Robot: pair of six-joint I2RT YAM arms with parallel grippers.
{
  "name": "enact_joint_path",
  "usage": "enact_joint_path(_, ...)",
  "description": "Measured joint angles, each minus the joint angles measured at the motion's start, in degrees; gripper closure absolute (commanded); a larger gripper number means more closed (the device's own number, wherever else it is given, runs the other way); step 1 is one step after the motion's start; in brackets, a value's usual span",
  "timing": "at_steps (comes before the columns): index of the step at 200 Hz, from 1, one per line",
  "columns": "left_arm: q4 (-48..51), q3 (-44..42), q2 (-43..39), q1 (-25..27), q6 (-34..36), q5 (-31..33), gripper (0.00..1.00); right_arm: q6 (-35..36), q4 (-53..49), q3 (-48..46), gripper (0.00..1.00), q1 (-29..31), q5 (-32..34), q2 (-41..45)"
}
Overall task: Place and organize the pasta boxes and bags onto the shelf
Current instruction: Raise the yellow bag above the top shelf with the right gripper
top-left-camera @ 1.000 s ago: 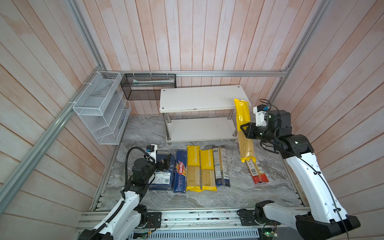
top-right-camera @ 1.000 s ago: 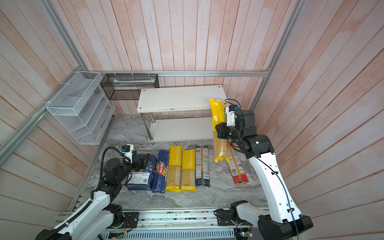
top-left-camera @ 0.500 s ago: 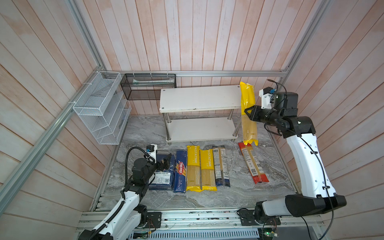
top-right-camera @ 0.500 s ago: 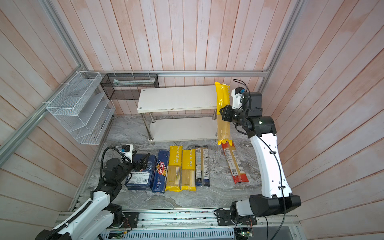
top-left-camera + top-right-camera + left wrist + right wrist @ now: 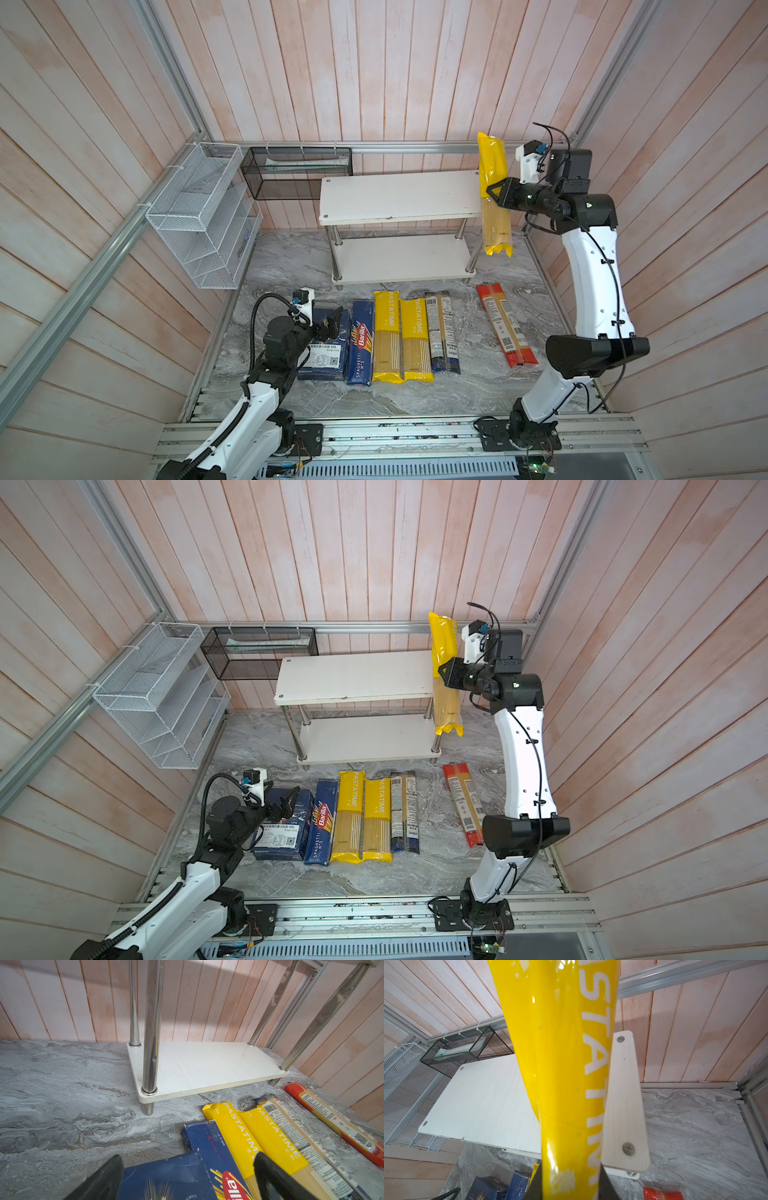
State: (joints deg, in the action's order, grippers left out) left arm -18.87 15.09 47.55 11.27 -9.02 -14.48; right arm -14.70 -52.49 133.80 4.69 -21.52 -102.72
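Observation:
The shelf's top board is bare, so my right gripper will next move outward over its end away from the mesh basket to release the yellow PASTATIME bag.
My right gripper is shut on a yellow PASTATIME bag, which hangs nearly upright at the right end of the white two-tier shelf. In the right wrist view the bag fills the middle, clamped between the fingers, with the top board behind it. My left gripper stands open low over the wide blue box. Lying in a row on the floor are the wide box, the narrow Barilla box, two yellow bags, a dark blue bag and, apart to the right, a red bag.
A white wire rack hangs on the left wall and a black mesh basket sits behind the shelf's left end. Wood walls and aluminium rails close in the marble floor. Both shelf boards are bare.
My right gripper has carried the yellow bag up and back, from above the red bag to the shelf's right end. The left arm has not moved.

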Motion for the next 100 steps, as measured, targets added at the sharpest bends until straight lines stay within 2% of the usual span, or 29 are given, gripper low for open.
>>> enact_joint_path(38, 0.0, 0.0, 0.0, 0.0, 0.0, 0.0, 0.0, -0.3, -0.1, 4.2, 0.98, -0.8, -2.0, -4.3)
enact_joint_path(100, 0.0, 0.0, 0.0, 0.0, 0.0, 0.0, 0.0, -2.3, 1.7, 4.7, 0.99, -0.9, -3.8, -6.9)
